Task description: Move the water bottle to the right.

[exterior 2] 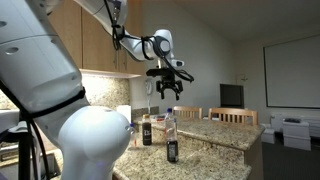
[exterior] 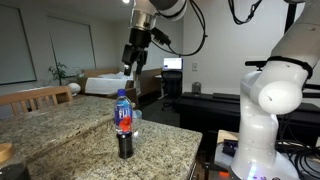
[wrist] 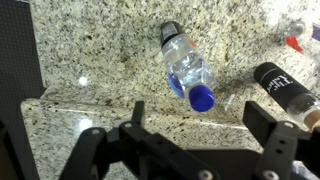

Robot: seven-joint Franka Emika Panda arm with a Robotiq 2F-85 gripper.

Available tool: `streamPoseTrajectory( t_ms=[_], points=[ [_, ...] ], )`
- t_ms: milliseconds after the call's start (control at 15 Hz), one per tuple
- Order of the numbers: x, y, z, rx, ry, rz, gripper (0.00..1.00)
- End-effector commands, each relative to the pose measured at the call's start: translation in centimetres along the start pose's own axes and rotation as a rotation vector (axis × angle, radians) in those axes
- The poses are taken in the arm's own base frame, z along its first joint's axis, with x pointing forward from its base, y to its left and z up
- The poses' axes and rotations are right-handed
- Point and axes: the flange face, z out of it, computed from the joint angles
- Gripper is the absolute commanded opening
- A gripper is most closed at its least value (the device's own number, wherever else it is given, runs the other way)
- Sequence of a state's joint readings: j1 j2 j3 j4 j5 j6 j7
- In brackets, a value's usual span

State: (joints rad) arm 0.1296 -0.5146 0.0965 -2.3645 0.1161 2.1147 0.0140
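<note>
The blue cap is below, just beyond my open fingertips in the wrist view. My gripper should lower and shift until its fingers are on both sides of the cap.
The water bottle [exterior: 122, 112] is clear with a blue cap and a blue label with a red mark. It stands upright on a dark can in both exterior views [exterior 2: 171, 124]. The can [exterior: 124, 146] stands on the granite counter. My gripper [exterior: 132, 60] hangs open and empty high above the bottle [exterior 2: 168, 96]. In the wrist view the blue cap of the bottle [wrist: 201, 97] lies just beyond the open fingers of the gripper [wrist: 200, 125].
A dark labelled bottle [exterior 2: 147, 130] stands beside the bottle and shows at the right of the wrist view [wrist: 285, 86]. A small clear item with red [wrist: 296, 40] lies beyond it. The counter's edge [wrist: 120, 100] runs just under the gripper. Wooden chairs [exterior: 40, 97] stand behind.
</note>
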Motion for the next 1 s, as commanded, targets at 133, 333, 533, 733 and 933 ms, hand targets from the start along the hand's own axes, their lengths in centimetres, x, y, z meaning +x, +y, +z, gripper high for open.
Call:
streamPoseTrajectory(
  t_ms=[133, 333, 533, 733, 933],
  points=[
    [3.1, -2.8, 2.3, 0.039, -0.030, -0.026, 1.00],
    [3.8, -3.6, 3.6, 0.021, -0.052, -0.044, 1.00],
    [4.0, -3.8, 5.0, 0.006, -0.072, -0.047, 1.00],
    [3.9, -3.8, 6.1, 0.004, -0.095, -0.042, 1.00],
    [4.0, -3.6, 6.9, 0.000, -0.107, -0.038, 1.00]
  ],
)
